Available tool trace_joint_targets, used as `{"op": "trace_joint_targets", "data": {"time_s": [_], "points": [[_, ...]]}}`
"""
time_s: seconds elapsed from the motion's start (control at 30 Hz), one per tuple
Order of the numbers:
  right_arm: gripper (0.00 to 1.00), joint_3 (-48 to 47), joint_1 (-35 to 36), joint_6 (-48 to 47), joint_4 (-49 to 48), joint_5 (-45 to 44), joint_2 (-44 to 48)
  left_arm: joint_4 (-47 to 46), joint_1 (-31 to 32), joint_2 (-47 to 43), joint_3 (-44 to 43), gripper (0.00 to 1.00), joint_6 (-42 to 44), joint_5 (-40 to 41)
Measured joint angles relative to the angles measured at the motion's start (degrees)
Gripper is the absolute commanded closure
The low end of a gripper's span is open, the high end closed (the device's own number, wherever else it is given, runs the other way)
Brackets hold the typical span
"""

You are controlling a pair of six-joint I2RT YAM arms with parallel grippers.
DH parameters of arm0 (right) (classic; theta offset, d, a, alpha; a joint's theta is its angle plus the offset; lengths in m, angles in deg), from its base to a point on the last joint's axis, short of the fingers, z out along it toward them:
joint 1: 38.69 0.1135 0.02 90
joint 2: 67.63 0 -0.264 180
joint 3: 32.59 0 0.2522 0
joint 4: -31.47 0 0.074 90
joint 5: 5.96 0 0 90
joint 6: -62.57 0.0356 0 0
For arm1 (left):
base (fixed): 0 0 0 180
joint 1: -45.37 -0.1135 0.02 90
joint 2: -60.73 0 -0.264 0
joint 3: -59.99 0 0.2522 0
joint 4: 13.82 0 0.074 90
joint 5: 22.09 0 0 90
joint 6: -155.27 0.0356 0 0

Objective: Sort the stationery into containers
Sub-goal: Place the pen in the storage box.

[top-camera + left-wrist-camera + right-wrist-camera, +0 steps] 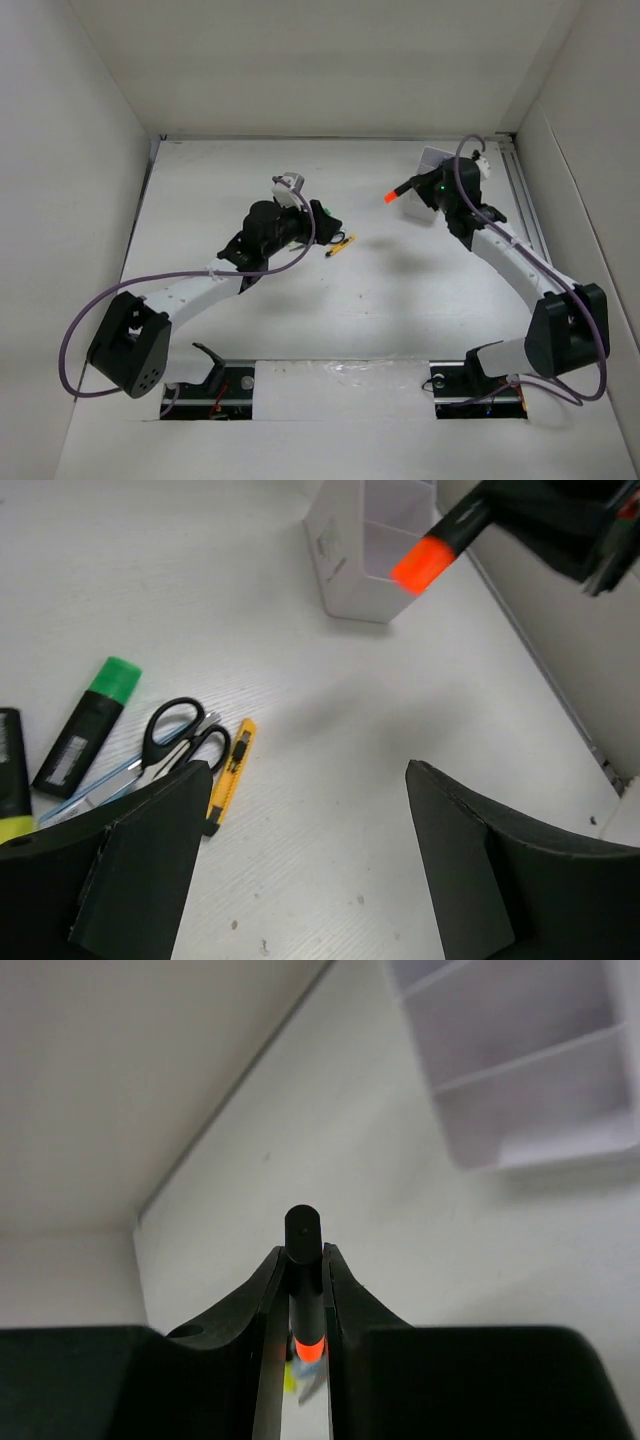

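The highlighter's orange tip hangs over bare table, so my right gripper should next move outward and to the right in the top view to bring the tip over the container's middle section.
My right gripper is shut on the black body of an orange highlighter and holds it in the air beside a white compartment container. The highlighter also shows in the left wrist view and between my closed fingers in the right wrist view. My left gripper is open and empty, high over the table. Just to its left lie a yellow-black cutter, black-handled scissors, a green highlighter, a clear-blue pen and part of a yellow highlighter.
The container has several empty compartments and stands near the back right wall. White walls enclose the table on three sides. A metal rail runs along the right edge.
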Motion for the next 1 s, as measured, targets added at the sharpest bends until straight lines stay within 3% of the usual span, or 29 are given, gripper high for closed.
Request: {"op": "trace_joint_targets", "data": {"time_s": [0.23,0.43,0.63,1.0], "points": [[1.0,-2.3,-7.3,0.7,0.3,-19.2,-0.3,4.5,-1.7,0.0,1.7,0.24,0.2,9.2],[1.0,-11.2,-9.3,1.1,1.4,-31.2,-10.1,7.4,-2.6,-1.1,2.2,0.24,0.2,15.4],[1.0,-19.2,-7.8,0.7,4.2,-39.1,-19.5,8.3,-2.6,-3.8,2.6,0.24,0.1,14.4],[1.0,-19.5,-4.3,0.4,5.6,-46.2,-22.5,9.4,-2.6,-4.5,2.6,0.24,-0.5,14.2]]}}
